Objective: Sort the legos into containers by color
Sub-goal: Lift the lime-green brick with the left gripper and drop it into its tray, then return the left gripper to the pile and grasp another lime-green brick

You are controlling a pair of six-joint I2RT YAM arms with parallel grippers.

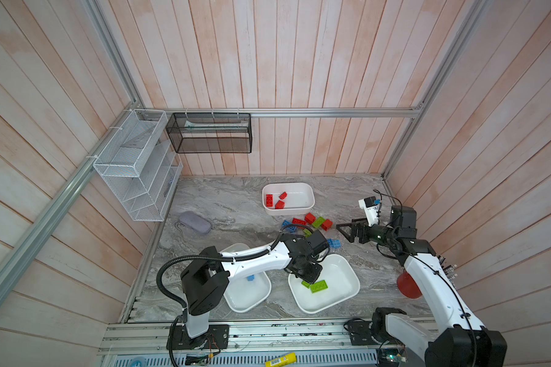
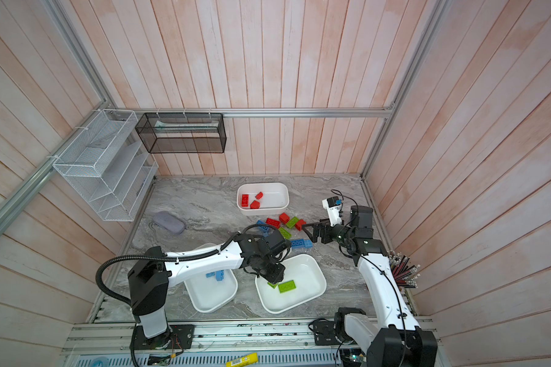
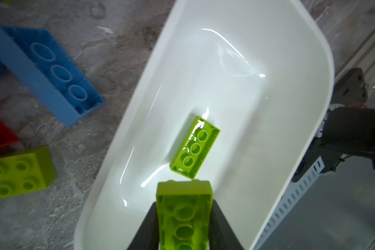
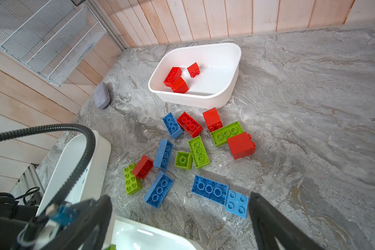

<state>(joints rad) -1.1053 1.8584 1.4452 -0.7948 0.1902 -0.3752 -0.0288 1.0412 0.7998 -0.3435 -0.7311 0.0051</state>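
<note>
The lime green lego will go down to the bottom of the white tub below, beside another green lego. My left gripper will let go of it there with its color.
My left gripper (image 3: 184,207) is shut on a lime green lego (image 3: 183,214), held hollow side toward the camera, low over the front right container (image 1: 347,295). In that white tub lies one more green lego (image 1: 319,286), upside down. The front left container (image 1: 252,298) holds blue legos (image 1: 251,278) and is partly hidden by my left arm. The back container (image 1: 303,197) holds three red legos (image 1: 269,200). Loose red, blue and green legos (image 4: 195,149) lie on the marble between the tubs. My right gripper (image 1: 344,230) hangs open and empty to the right of that pile.
A grey soft case (image 1: 194,222) lies at the left of the marble table. A red cup (image 1: 409,286) with pencils stands behind my right arm at the right wall. White wire baskets (image 1: 134,165) and a black mesh basket (image 1: 209,133) hang on the walls.
</note>
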